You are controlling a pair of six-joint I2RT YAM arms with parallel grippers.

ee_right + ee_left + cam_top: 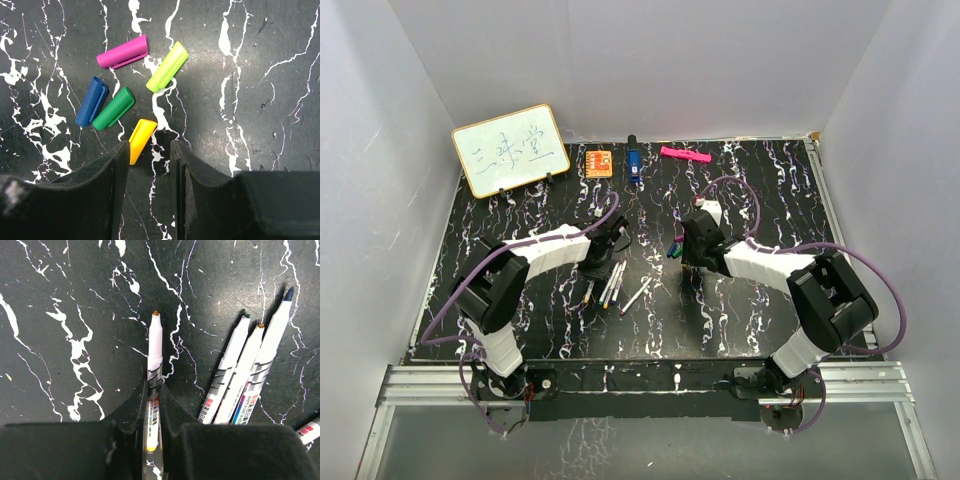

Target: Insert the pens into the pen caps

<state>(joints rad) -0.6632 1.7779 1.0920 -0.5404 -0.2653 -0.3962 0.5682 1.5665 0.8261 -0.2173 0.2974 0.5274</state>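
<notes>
Next, my right gripper comes down onto the yellow cap (140, 137), open fingers on either side of it, and closes, since that cap lies just below their gap.
My left gripper (155, 386) is shut on a white-barrelled pen (155, 342) with a yellow rear end. The pen's brownish tip points away from me, over the black marbled table (65, 300). Three more pens (247, 372) lie side by side just to the right, and a further pen (311, 429) shows at the lower right edge. Several pen caps lie in a loose cluster ahead of my right gripper (149, 150), which is open: pink (122, 52), lime (167, 66), blue (92, 101), green (114, 108). A yellow cap (140, 137) lies by the left fingertip (121, 155).
At the back of the table stand a small whiteboard (510, 150), an orange square notepad (599, 162), a blue block-like object (634, 165) and a thick pink marker (685, 154). White walls close in the table on three sides. Loose pens (612, 285) lie between the two arms.
</notes>
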